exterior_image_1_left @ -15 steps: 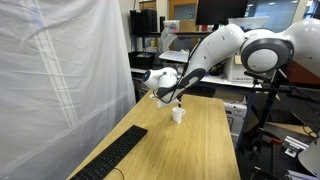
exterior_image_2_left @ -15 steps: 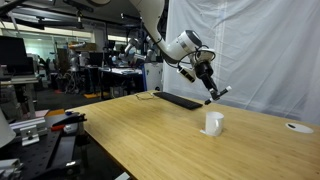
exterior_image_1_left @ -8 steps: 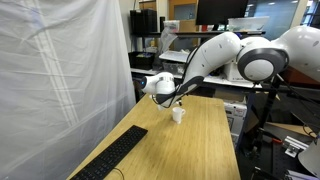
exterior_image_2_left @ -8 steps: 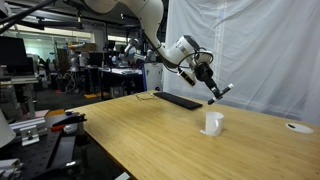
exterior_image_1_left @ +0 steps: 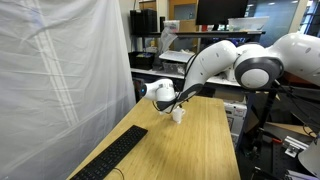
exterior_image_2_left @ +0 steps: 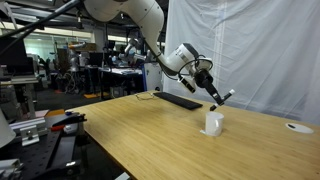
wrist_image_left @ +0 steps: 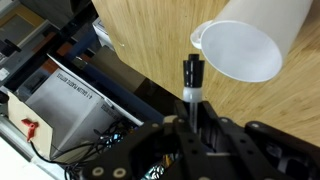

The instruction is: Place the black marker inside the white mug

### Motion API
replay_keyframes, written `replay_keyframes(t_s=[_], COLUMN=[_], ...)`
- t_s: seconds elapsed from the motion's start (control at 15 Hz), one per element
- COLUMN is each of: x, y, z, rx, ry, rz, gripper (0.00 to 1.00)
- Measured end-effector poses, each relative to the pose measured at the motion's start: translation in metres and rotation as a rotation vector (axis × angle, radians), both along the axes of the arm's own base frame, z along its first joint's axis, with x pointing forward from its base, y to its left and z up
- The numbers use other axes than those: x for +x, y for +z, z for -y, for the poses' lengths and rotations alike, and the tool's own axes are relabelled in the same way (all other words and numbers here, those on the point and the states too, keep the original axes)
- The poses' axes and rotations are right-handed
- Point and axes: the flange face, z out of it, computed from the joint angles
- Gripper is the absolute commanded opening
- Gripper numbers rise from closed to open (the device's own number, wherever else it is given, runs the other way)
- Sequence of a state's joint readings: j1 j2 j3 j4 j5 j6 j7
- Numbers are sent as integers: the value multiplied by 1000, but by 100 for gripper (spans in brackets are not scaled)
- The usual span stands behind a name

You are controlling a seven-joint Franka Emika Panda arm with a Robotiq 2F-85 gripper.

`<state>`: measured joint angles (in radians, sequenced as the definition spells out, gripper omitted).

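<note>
The marker's tip reaches only the mug's rim. So the marker goes with my gripper to the right in the wrist view and slightly down next, over the mug's opening.
My gripper (wrist_image_left: 192, 118) is shut on the black marker (wrist_image_left: 192, 78), which sticks out forward with its black cap pointing at the rim of the white mug (wrist_image_left: 245, 45). The mug's open mouth faces the wrist camera, just beyond the marker tip. In an exterior view the gripper (exterior_image_2_left: 213, 93) holds the marker (exterior_image_2_left: 222, 99) tilted just above the mug (exterior_image_2_left: 213, 123) on the wooden table. In an exterior view the gripper (exterior_image_1_left: 168, 99) hovers beside the mug (exterior_image_1_left: 178, 114).
A long black keyboard (exterior_image_1_left: 115, 155) lies on the wooden table (exterior_image_1_left: 190, 150) along its left edge, by the curtain; it also shows behind the arm (exterior_image_2_left: 180, 100). A flat white round object (exterior_image_2_left: 296, 127) lies at the table's far side. A white curtain (exterior_image_1_left: 60, 80) hangs alongside.
The gripper with the marker has lowered toward the mug and drawn closer to its mouth. The mug has not moved.
</note>
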<state>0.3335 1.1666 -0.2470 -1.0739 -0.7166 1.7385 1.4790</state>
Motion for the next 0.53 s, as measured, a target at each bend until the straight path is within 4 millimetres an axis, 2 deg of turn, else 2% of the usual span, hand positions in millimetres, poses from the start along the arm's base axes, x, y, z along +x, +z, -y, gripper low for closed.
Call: replay_keyframes(t_s=[0.53], x=[7], y=[-18], z=[-7], rx=[-52], ry=[56], rz=[11], gripper=[5])
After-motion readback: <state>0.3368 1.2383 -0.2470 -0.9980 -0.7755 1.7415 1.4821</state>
